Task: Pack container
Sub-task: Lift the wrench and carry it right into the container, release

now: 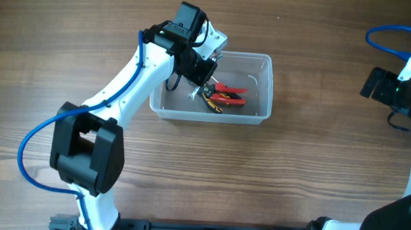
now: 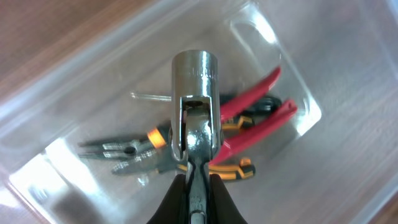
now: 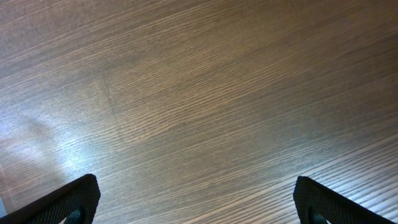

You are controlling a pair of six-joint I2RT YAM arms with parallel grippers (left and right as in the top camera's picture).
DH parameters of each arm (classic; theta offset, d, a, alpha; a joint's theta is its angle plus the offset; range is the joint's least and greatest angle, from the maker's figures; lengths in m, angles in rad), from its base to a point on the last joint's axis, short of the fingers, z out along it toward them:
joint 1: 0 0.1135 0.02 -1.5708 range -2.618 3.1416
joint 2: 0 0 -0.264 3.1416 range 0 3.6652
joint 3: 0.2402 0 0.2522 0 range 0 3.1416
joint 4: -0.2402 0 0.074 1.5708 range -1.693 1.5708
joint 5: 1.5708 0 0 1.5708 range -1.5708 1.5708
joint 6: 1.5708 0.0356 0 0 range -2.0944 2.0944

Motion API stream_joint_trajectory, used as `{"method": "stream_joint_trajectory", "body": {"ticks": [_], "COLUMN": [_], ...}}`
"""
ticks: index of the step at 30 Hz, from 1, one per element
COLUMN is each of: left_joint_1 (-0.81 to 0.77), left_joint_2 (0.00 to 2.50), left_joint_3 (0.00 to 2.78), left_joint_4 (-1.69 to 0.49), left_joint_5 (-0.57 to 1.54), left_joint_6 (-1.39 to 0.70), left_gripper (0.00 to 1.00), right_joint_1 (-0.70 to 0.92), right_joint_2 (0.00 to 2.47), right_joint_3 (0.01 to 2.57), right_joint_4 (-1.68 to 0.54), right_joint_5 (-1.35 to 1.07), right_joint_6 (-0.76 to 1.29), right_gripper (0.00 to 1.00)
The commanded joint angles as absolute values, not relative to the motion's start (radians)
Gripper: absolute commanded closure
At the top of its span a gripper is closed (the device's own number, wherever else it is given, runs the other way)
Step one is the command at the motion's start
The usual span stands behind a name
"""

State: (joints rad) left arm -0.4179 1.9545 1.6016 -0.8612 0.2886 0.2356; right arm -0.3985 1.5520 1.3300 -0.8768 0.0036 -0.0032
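Note:
The socket wrench hangs in the clear container above the pliers. My left gripper will lower it a little next, then open.
The clear plastic container (image 1: 258, 113) stands at the table's middle back; it also shows in the left wrist view (image 2: 298, 106). Inside lie red-handled pliers (image 1: 230, 94) (image 2: 261, 109) and black-and-orange-handled pliers (image 1: 213, 105) (image 2: 134, 148). My left gripper (image 1: 198, 80) (image 2: 198, 186) hangs over the container's left half, shut on a shiny metal socket wrench (image 2: 194, 93) whose head points down into the tub. My right gripper (image 3: 196, 202) is open and empty over bare wood at the far right (image 1: 390, 86).
The wooden table (image 1: 295, 186) surrounds the container. The right arm's blue cable (image 1: 385, 33) loops at the back right. The left arm's base (image 1: 133, 229) stands at the front left.

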Motion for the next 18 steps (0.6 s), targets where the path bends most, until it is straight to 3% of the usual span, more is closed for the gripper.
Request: {"method": "stream_joint_trajectory", "body": {"ticks": [1, 12, 18], "left_joint_1": [-0.424, -0.424, -0.424], "left_joint_2": [1.968, 1.974, 1.976], "left_joint_3": [1.608, 1.571, 1.571], "left_joint_4": [-0.896, -0.902, -0.886], "left_joint_5": [0.325, 0.324, 0.313], "left_joint_6": [0.258, 0.259, 0.258], "left_gripper": [0.96, 0.95, 0.90], "right_joint_1": [-0.402, -0.402, -0.402], "right_joint_2": [1.552, 1.552, 1.552], "right_joint_3": [1.328, 1.328, 1.328], "right_joint_4": [-0.875, -0.875, -0.875], "right_joint_5": [-0.001, -0.001, -0.001], "right_joint_6": [0.010, 0.010, 0.010], "right_gripper": [0.00, 0.00, 0.00]}}
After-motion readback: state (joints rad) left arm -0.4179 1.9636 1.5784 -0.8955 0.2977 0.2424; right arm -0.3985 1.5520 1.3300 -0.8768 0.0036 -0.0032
